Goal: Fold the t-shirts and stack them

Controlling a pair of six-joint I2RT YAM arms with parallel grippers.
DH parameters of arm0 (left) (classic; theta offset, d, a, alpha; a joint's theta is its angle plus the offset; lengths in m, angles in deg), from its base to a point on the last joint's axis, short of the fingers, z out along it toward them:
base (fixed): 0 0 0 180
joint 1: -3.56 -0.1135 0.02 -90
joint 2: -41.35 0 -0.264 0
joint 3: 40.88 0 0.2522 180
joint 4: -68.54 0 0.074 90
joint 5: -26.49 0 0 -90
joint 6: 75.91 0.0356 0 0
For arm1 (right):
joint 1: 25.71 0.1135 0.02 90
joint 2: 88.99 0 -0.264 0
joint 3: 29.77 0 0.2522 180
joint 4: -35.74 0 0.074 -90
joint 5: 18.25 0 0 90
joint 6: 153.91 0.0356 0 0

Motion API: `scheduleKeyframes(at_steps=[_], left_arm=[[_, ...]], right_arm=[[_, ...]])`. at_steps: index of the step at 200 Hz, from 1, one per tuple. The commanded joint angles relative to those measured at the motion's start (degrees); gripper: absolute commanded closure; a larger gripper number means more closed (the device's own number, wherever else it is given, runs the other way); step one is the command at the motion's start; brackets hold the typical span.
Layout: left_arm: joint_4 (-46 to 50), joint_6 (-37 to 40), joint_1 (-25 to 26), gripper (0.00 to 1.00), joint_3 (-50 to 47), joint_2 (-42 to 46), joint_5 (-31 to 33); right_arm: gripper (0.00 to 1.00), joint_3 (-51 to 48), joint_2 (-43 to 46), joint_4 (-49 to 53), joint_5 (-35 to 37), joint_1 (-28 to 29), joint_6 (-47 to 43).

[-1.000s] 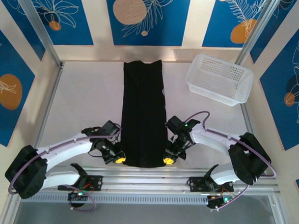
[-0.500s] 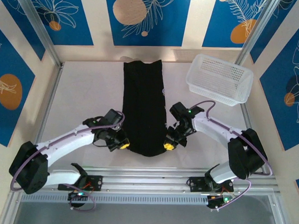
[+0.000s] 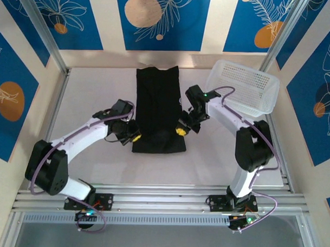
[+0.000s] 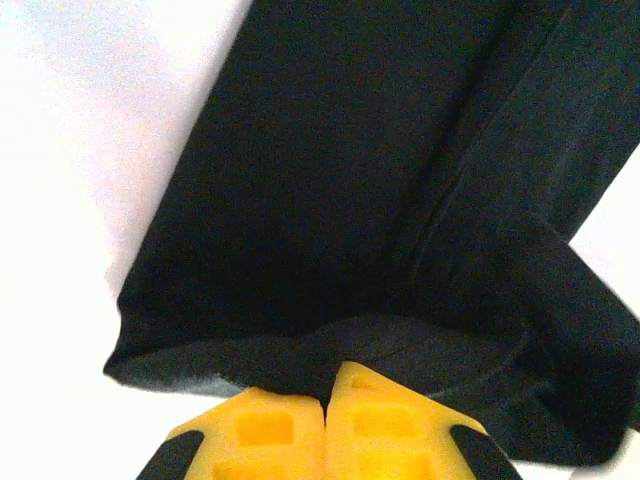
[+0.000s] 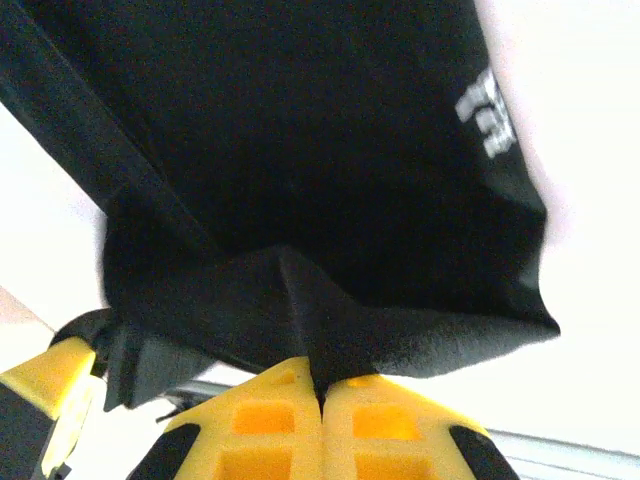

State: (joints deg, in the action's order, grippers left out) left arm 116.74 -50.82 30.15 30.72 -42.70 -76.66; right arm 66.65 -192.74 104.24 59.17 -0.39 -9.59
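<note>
My left gripper carries the t-shirt's lifted near corner outward and down onto the t-shirt's flat middle next, then releases the corner.
The black t-shirt (image 3: pixel 157 101) lies as a long narrow strip in the middle of the table, plain side up, its near end lifted and doubled back over itself. My left gripper (image 3: pixel 134 137) is shut on the near left corner of the t-shirt (image 4: pixel 330 200), the cloth pinched between its yellow fingers (image 4: pixel 270 430). My right gripper (image 3: pixel 180 131) is shut on the near right corner of the t-shirt (image 5: pixel 300 150), a ridge of fabric caught between its yellow fingertips (image 5: pixel 390 440). A small white print (image 5: pixel 485 115) shows near the shirt's right edge.
A white perforated basket (image 3: pixel 242 87) stands at the back right, close behind the right arm's forearm. Bare white table (image 3: pixel 90 99) lies left of the shirt and in front of its folded edge. Metal frame posts rise at both back corners.
Both grippers have carried the shirt's near end away from the front edge toward the back, folding it over the rest. The visible strip is now much shorter.
</note>
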Motion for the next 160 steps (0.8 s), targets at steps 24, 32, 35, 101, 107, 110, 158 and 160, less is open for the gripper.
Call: scheduleKeyframes(at_steps=[24,32,35,101,107,110,158,160], left_arm=[[-1.4,5.8,-5.7,1.00,11.3,-11.0,-0.3],[-1.7,6.5,-6.4,1.00,13.4,-13.5,-0.8],[-1.8,6.7,-6.6,1.00,14.3,-14.3,-0.9],[0.2,9.1,-10.3,1.00,27.8,-27.7,-1.0],[0.3,9.1,-10.5,1.00,28.5,-28.3,-1.0],[0.4,9.2,-10.6,1.00,28.8,-28.6,-1.0],[1.1,10.2,-12.1,1.00,34.0,-33.4,-1.6],[1.0,10.4,-12.2,1.00,34.2,-33.7,-1.8]], right_arm=[[1.00,15.6,-11.4,4.6,2.5,-3.1,-2.8],[1.00,18.2,-13.4,5.0,2.8,-3.6,-2.9],[1.00,19.0,-14.2,5.1,3.0,-3.8,-2.9],[1.00,36.5,-28.1,8.3,3.9,-6.4,-3.2],[1.00,37.9,-29.1,8.7,3.8,-6.6,-3.1],[1.00,38.7,-29.6,8.9,3.8,-6.6,-3.1],[1.00,46.9,-35.9,11.3,4.2,-7.6,-2.7],[1.00,47.1,-36.1,11.3,4.2,-7.7,-2.7]])
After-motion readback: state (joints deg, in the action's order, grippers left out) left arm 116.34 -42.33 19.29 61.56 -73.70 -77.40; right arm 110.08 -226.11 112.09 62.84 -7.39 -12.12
